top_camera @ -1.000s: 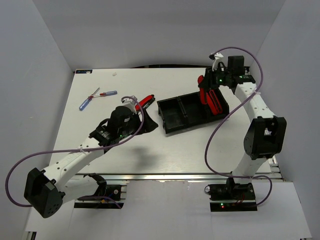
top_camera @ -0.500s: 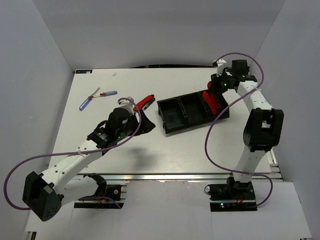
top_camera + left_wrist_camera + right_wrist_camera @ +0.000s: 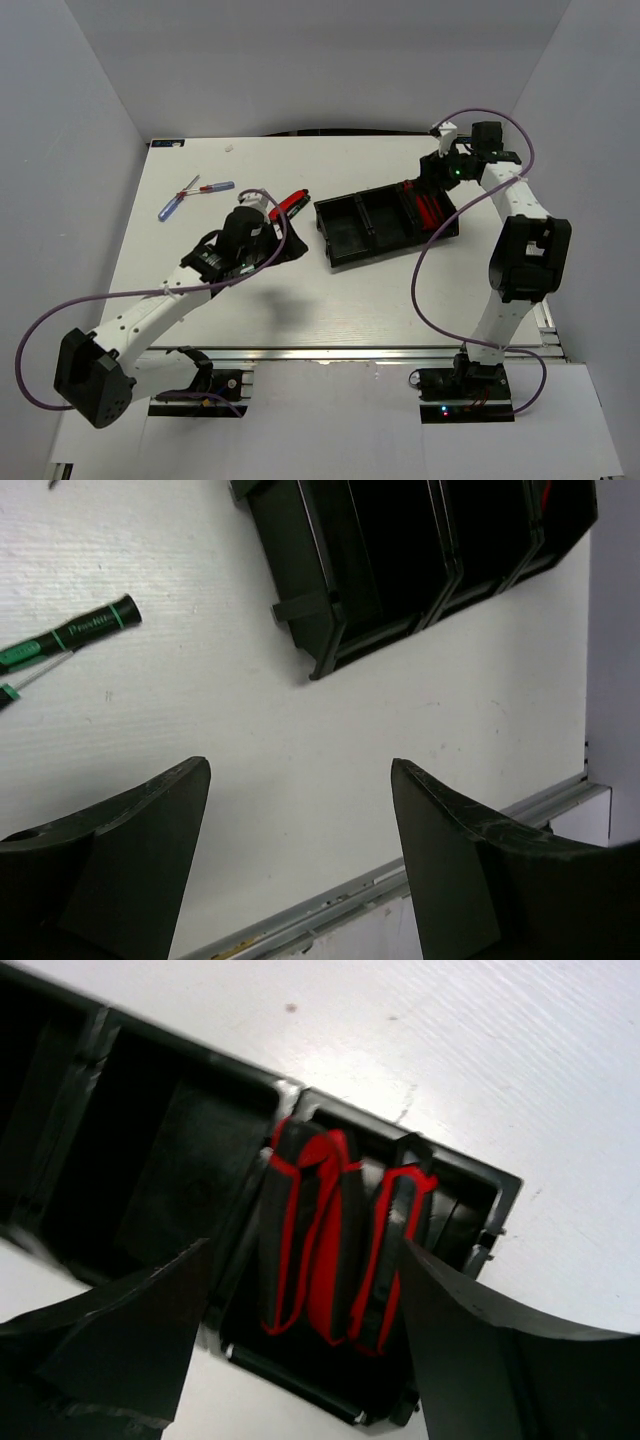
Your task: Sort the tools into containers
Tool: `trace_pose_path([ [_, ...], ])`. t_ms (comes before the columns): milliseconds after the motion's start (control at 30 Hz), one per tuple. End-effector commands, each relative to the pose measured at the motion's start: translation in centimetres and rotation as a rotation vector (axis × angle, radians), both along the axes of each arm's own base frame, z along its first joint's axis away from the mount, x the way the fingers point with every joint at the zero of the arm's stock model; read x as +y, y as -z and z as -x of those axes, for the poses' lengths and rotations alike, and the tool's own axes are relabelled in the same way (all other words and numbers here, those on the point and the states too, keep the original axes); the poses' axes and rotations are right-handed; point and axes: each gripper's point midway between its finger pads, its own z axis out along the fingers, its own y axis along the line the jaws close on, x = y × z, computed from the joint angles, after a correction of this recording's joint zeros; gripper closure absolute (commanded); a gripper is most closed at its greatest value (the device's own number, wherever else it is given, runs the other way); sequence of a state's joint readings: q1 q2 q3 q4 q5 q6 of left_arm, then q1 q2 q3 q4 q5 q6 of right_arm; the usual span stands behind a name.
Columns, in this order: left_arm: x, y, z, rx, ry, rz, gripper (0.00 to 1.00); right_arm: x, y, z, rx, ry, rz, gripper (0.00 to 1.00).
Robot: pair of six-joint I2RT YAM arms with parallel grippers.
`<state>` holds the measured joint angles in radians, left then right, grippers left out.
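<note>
My left gripper is above and inward of the red knife [image 3: 288,204], which is still outside the tray [image 3: 345,238]. It will reach outward and lower its open fingers to either side of the knife's handle.
The black three-compartment tray [image 3: 345,238] lies right of the table's middle. My right gripper [image 3: 432,185] hangs open over its right end compartment. In the right wrist view three red utility knives [image 3: 320,1250] lie side by side in that compartment, between and below the spread fingers [image 3: 130,1330] of the right gripper [image 3: 305,1250]. My left gripper [image 3: 285,245] is open and empty just left of the tray [image 3: 330,630]. Its wrist view shows bare table between the fingers [image 3: 450,860] and a black screwdriver with green marks [image 3: 85,628] at the left.
A red knife [image 3: 290,203] lies on the table behind my left wrist. Two blue-handled screwdrivers [image 3: 170,208] lie at the far left. The tray's other two compartments [image 3: 150,1150] look dark. The table's metal front edge [image 3: 330,905] runs below my left gripper.
My right gripper came down over the end compartment and opened. The red knife that it held now lies in the tray. The left arm shifted only slightly.
</note>
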<state>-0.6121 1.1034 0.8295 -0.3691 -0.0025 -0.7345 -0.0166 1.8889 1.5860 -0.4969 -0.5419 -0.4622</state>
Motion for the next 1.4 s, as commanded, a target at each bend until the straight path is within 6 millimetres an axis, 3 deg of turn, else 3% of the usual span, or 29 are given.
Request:
trace_pose_path([
  [0,0.7,-2.2,-2.2,-0.051,-0.013,-0.043,0.16,1.8,-5.0,2.9,-0.092,-0.190,-0.067,0.19],
  [33,0.8,-1.4,-2.8,-0.030,0.002,-0.075,0.16,2.3,-6.0,3.6,-0.141,-0.266,-0.064,0.16],
  [100,1.0,-2.1,-4.2,-0.018,0.006,-0.075,0.16,3.9,-7.5,5.8,-0.157,-0.369,-0.135,0.14],
  [133,1.0,-0.8,-4.9,0.009,0.035,-0.117,0.16,4.6,-7.4,6.7,-0.155,-0.406,-0.151,0.13],
  [200,1.7,-1.4,-6.7,0.025,0.023,-0.148,0.17,5.7,-7.7,8.2,-0.166,-0.474,-0.179,0.12],
  [233,2.2,0.2,-7.7,0.046,0.045,-0.214,0.17,6.3,-7.3,9.1,-0.149,-0.497,-0.194,0.12],
  [267,3.0,0.5,-8.7,0.057,0.029,-0.242,0.17,7.5,-7.4,10.0,-0.152,-0.546,-0.215,0.12],
  [300,3.3,-0.2,-9.7,0.043,0.038,-0.277,0.17,7.8,-7.4,10.7,-0.138,-0.563,-0.227,0.12],
  [333,3.9,1.4,-10.6,0.067,0.051,-0.339,0.17,8.3,-7.0,11.4,-0.123,-0.578,-0.239,0.11],
  [400,5.2,2.3,-12.0,0.077,0.058,-0.438,0.17,8.9,-7.2,12.2,-0.124,-0.596,-0.253,0.11],
  [433,5.2,1.6,-13.1,0.054,0.055,-0.457,0.18,9.1,-7.2,12.5,-0.125,-0.605,-0.257,0.11],
  [467,5.6,2.9,-13.9,0.063,0.078,-0.513,0.19,9.3,-7.2,12.8,-0.120,-0.610,-0.268,0.11],
  [600,5.1,2.8,-16.9,0.025,0.098,-0.548,0.21,10.2,-6.8,13.3,-0.108,-0.626,-0.303,0.11],
  [767,5.2,5.5,-19.5,0.033,0.171,-0.627,0.25,10.9,-6.6,14.0,-0.109,-0.653,-0.319,0.11],
  [933,5.6,6.2,-21.7,0.021,0.189,-0.643,0.26,10.8,-6.6,14.3,-0.119,-0.664,-0.310,0.11],
  [1367,4.6,10.1,-24.0,0.050,0.252,-0.663,0.28,10.9,-6.7,14.2,-0.127,-0.662,-0.321,0.11],
])
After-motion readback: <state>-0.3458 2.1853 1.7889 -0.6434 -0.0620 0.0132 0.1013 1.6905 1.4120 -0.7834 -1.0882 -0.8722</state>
